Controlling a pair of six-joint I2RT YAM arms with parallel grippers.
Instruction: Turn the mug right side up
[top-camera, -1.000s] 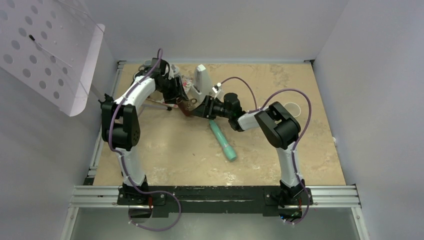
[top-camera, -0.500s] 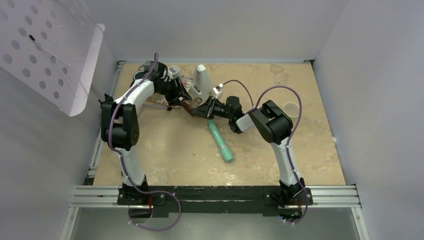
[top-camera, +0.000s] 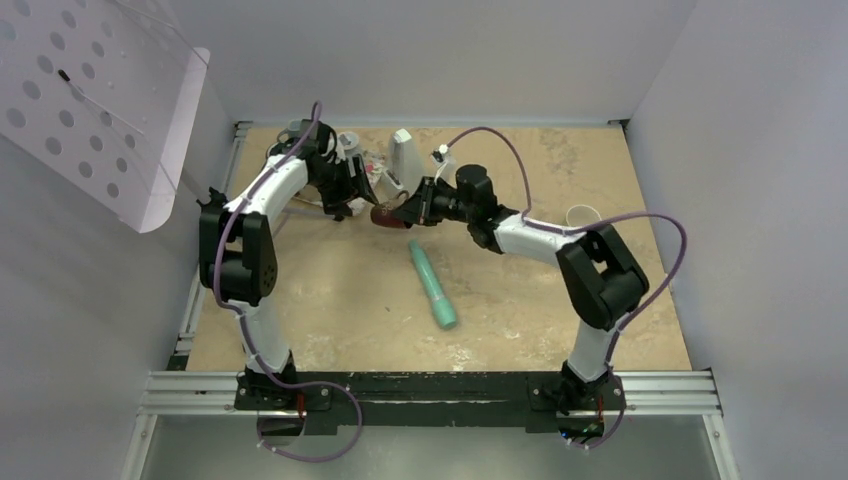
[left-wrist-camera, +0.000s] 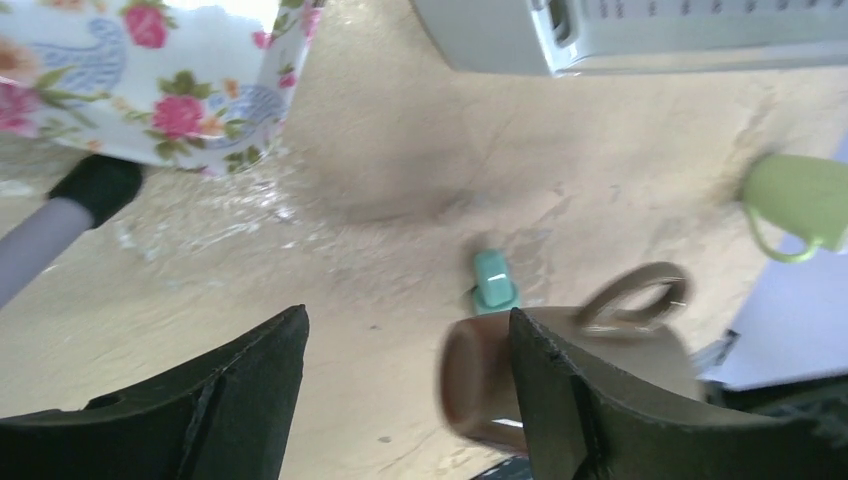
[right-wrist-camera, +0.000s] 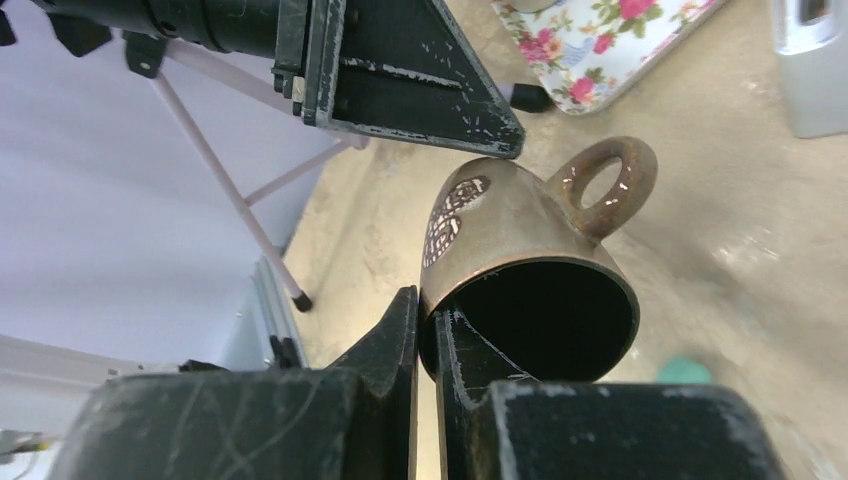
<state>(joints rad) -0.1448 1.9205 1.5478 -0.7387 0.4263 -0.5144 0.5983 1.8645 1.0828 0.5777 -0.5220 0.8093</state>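
Observation:
Next, my right gripper swings to its right in the top view, turns the sideways mug upright, lowers and releases it. Bare tabletop lies there.
The brown mug (top-camera: 385, 214) hangs on its side between the two grippers, left of the table's middle at the back. My right gripper (right-wrist-camera: 425, 300) is shut on its rim, one finger inside the mouth and one outside. The mug (right-wrist-camera: 520, 220) shows its dark opening to the right wrist camera, handle up and to the right. My left gripper (left-wrist-camera: 407, 320) stands open with nothing between its fingers. The mug (left-wrist-camera: 480, 375) is blurred there, base towards that camera, partly hidden behind the right finger. One left fingertip (right-wrist-camera: 420, 90) hovers just above the mug.
A teal cylinder (top-camera: 432, 285) lies on the table below the mug. A floral tray (left-wrist-camera: 150, 80) and a white device (top-camera: 403, 160) sit at the back, with a green cup (left-wrist-camera: 800, 200) beyond. The green cup (top-camera: 582, 215) stands at the right.
My right gripper has shut on the mug's rim and its arm has lifted the mug. My left gripper has opened wider and let go of the mug.

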